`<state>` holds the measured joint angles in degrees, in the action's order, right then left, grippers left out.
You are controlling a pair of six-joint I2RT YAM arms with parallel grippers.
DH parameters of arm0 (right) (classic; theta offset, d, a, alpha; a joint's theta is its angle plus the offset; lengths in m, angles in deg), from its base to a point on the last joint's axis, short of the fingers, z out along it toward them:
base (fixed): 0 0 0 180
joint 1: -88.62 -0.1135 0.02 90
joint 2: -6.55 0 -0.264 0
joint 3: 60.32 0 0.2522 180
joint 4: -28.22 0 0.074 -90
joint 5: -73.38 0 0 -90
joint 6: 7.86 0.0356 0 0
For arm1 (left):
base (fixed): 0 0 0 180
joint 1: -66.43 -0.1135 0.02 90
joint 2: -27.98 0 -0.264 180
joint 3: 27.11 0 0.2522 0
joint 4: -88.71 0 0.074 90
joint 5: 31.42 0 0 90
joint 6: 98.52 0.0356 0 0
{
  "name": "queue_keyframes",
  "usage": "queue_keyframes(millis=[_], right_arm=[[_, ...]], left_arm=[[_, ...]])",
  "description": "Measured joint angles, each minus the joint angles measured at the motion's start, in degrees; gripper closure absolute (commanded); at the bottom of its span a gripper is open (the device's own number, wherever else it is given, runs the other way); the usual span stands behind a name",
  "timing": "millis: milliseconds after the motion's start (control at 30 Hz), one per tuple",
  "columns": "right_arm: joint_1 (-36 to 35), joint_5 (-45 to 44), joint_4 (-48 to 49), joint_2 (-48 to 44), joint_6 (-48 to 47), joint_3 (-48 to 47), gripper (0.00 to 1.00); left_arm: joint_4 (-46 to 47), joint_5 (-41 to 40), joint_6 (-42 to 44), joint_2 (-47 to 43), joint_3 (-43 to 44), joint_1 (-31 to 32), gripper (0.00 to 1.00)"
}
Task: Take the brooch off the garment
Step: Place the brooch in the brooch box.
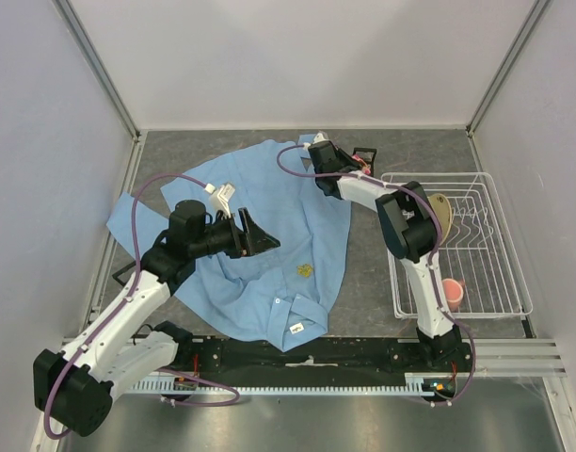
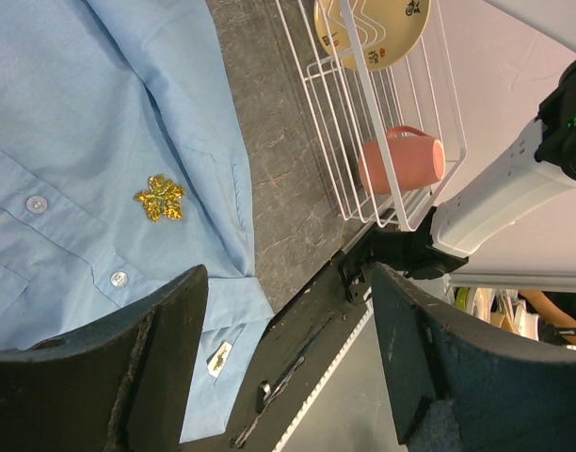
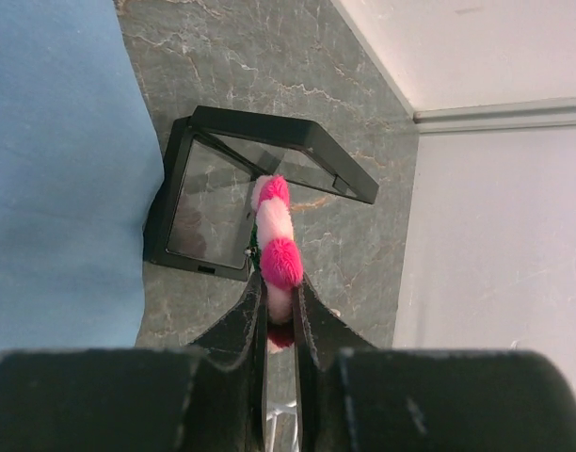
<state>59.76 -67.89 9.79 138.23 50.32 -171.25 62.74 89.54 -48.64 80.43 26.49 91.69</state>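
The black box (image 1: 363, 157) (image 3: 209, 207) is open below the pinched brooch, so I should move my right gripper slightly down and outward beside the garment and let go of the brooch.
In the right wrist view, the brooch (image 3: 277, 250), a fuzzy pink and white piece seen edge-on, is pinched between the fingers of my right gripper (image 3: 279, 282), which is shut on it. It hangs over an open black box (image 3: 236, 193), just off the edge of the garment (image 3: 53, 169). The light blue garment (image 1: 260, 226) lies spread on the table. My left gripper (image 1: 260, 235) hovers over the middle of it, jaws wide open and empty (image 2: 288, 278). My right gripper (image 1: 318, 146) is at the shirt's far edge.
A small gold emblem (image 2: 160, 199) is pinned on the shirt near the buttons. A white wire rack (image 1: 476, 245) at the right holds a pink cup (image 1: 452, 290) and a yellow plate (image 2: 373, 28). The black box (image 1: 365, 155) sits between shirt and rack.
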Motion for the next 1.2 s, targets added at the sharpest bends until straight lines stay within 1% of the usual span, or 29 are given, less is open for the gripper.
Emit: queue_keyframes(millis=[267,367,400,467,500,600,867,1033,1067,1200], right_arm=[[1.3,-0.1,1.2,4.6,-2.2,-3.0,0.91],[1.5,-0.2,1.2,6.0,-2.8,-4.5,0.87],[1.5,-0.2,1.3,6.4,-3.0,-5.0,0.83],[1.6,-0.2,1.4,7.2,-3.2,-5.9,0.78],[1.7,-0.2,1.4,7.4,-3.2,-6.1,0.71],[1.7,-0.2,1.0,7.6,-2.9,-6.3,0.61],[1.7,1.2,-3.2,6.9,0.4,-6.3,0.39],[1.8,5.4,-8.7,3.7,5.3,-6.3,0.29],[1.8,6.2,-9.8,3.0,6.4,-6.3,0.25],[1.8,9.4,-13.6,0.5,10.0,-6.3,0.23]], left_arm=[[-0.2,0.2,0.0,0.0,0.0,0.0,0.24],[-0.2,0.3,0.0,0.0,0.0,0.0,0.24],[-0.2,0.5,0.0,0.0,0.0,0.0,0.24],[-0.2,0.7,0.0,0.0,0.0,0.0,0.24],[-0.2,0.7,0.0,0.0,0.0,0.0,0.24],[-0.2,0.9,0.0,0.0,0.0,0.0,0.24],[-0.2,1.2,0.0,0.0,0.0,0.0,0.24],[-0.1,1.2,0.0,0.0,0.0,0.0,0.24],[-0.1,1.2,0.0,0.0,0.0,0.0,0.23],[-0.1,1.2,0.0,-0.2,0.0,0.0,0.23]])
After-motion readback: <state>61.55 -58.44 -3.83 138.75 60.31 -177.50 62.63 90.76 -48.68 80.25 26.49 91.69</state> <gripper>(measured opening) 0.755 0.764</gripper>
